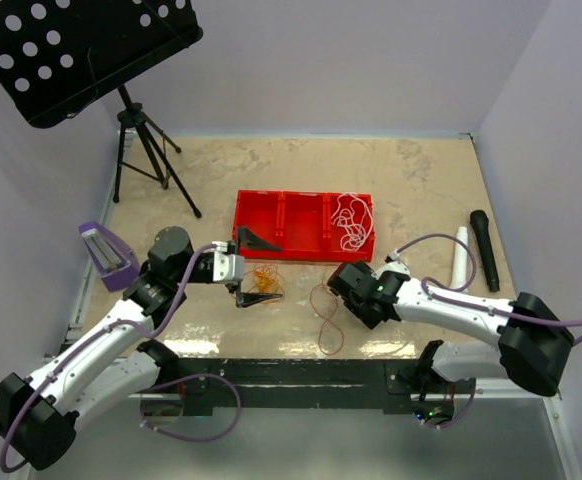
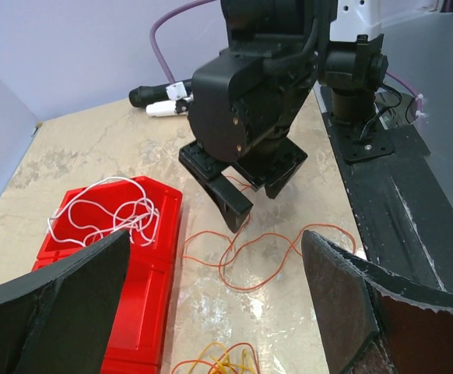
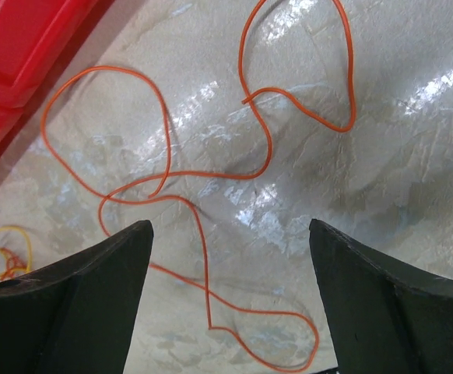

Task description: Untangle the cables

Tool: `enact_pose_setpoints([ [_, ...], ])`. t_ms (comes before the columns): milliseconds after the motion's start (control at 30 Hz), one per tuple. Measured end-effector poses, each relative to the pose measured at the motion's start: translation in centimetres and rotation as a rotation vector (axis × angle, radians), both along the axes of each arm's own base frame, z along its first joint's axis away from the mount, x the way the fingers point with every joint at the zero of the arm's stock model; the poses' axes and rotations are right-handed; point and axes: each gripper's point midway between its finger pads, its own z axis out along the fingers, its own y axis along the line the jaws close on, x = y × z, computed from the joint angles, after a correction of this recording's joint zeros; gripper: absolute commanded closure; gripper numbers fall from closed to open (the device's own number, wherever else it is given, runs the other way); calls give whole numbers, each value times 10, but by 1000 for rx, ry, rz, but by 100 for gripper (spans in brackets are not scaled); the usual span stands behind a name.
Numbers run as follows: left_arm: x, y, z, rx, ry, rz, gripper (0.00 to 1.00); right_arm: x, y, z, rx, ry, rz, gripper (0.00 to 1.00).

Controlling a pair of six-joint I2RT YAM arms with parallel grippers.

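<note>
The orange cable crosses itself at the loop (image 1: 324, 289) beside the red tray (image 1: 281, 250), and my right gripper goes outward and down to it next.
A loose orange cable (image 1: 327, 316) lies in loops on the table in front of the red tray (image 1: 281, 250). My right gripper (image 1: 339, 287) hovers over it, open, and the orange cable (image 3: 203, 234) runs between and below the fingers, untouched. A white cable (image 1: 349, 222) is piled in the tray's right compartment. A small yellow and orange tangle (image 1: 264, 278) lies between the spread fingers of my left gripper (image 1: 255, 270), which is open and holds nothing. In the left wrist view the tangle (image 2: 220, 360) is at the bottom, the orange cable (image 2: 250, 251) is ahead, and the right gripper (image 2: 254, 191) stands over it.
A black music stand (image 1: 81, 45) on a tripod (image 1: 143, 150) stands at the back left. A black microphone (image 1: 484, 250) and a white tube (image 1: 461, 255) lie at the right. A purple and white object (image 1: 107, 256) sits by the left arm.
</note>
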Motion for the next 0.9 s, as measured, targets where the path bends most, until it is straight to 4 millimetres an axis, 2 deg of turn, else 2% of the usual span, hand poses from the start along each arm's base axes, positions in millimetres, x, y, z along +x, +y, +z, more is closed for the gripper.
enact_pose_setpoints([
  [200,-1,1,1,-1,-6,7,4,8,-8,-21,-66,34,-41,17],
  [333,-1,2,0,3,-7,9,5,22,-13,-15,-79,-6,-88,26],
  [467,-1,3,0,4,-5,13,5,35,-7,-5,-68,-46,-101,33],
  [567,-1,4,-4,9,-4,18,5,41,-1,-7,-76,-45,-93,35],
  [733,0,4,-7,17,1,24,5,37,-1,-22,-120,-5,-71,27],
  [900,1,5,-10,26,-2,32,5,33,0,-19,-90,-6,-48,25],
])
